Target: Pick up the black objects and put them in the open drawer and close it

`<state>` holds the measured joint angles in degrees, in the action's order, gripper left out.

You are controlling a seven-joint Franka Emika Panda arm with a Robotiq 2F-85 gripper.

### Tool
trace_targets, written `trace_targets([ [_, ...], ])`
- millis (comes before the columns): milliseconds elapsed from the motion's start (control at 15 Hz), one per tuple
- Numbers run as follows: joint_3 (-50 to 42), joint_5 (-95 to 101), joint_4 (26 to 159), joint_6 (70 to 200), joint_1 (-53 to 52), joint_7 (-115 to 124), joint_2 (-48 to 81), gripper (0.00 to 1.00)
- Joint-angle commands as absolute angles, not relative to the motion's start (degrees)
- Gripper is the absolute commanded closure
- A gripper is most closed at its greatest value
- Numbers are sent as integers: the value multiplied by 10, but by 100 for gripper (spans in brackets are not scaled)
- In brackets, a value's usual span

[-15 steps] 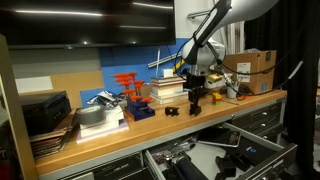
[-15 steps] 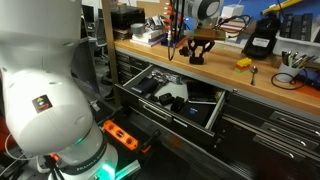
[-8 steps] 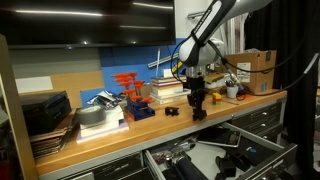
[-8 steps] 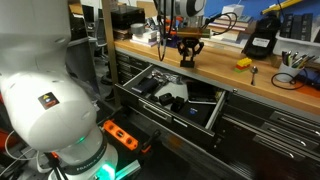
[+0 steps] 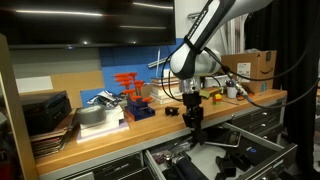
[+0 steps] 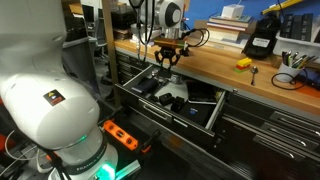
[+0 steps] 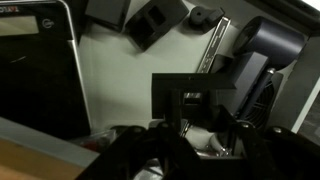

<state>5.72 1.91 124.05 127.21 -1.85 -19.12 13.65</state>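
The black object still hangs above the black block and dark cylinder, so next I will lower my gripper into the open drawer (image 5: 262, 150), over the drawer's pale bottom between them, to release it.
My gripper (image 5: 194, 112) is shut on a black object (image 5: 196, 124) and holds it off the bench's front edge, above the open drawer (image 5: 262, 150). In an exterior view the gripper (image 6: 167, 60) hangs over the drawer's back left part (image 6: 216, 112). In the wrist view the gripper (image 7: 192, 135) holds the blocky black object (image 7: 190, 92) over the drawer's pale floor (image 7: 110, 80), which holds dark tools. Another small black object (image 5: 171, 112) sits on the wooden bench top.
The bench (image 5: 110, 135) carries a blue stand (image 5: 128, 88), books (image 5: 165, 90), a cardboard box (image 5: 255, 68) and a stack of dark trays (image 5: 45, 112). My arm's white base (image 6: 103, 165) stands close to the drawer. A yellow item (image 6: 243, 63) lies on the bench.
The gripper has carried the black object off the bench top, toward the front edge and down over the open drawer.
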Motion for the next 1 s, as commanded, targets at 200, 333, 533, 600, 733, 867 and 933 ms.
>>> trace_targets([
  [200, 67, -4, 1244, 1238, -18, -207, 196, 74],
  [333, 68, 2, 1233, 1228, -18, -212, 224, 74],
  [533, 69, 19, 1212, 1224, -20, -225, 260, 74],
  [600, 69, 27, 1203, 1221, -23, -228, 272, 74],
  [733, 68, 46, 1184, 1208, -28, -232, 292, 74],
  [867, 68, 63, 1162, 1185, -33, -235, 307, 74],
  [933, 69, 68, 1154, 1179, -35, -238, 313, 74],
])
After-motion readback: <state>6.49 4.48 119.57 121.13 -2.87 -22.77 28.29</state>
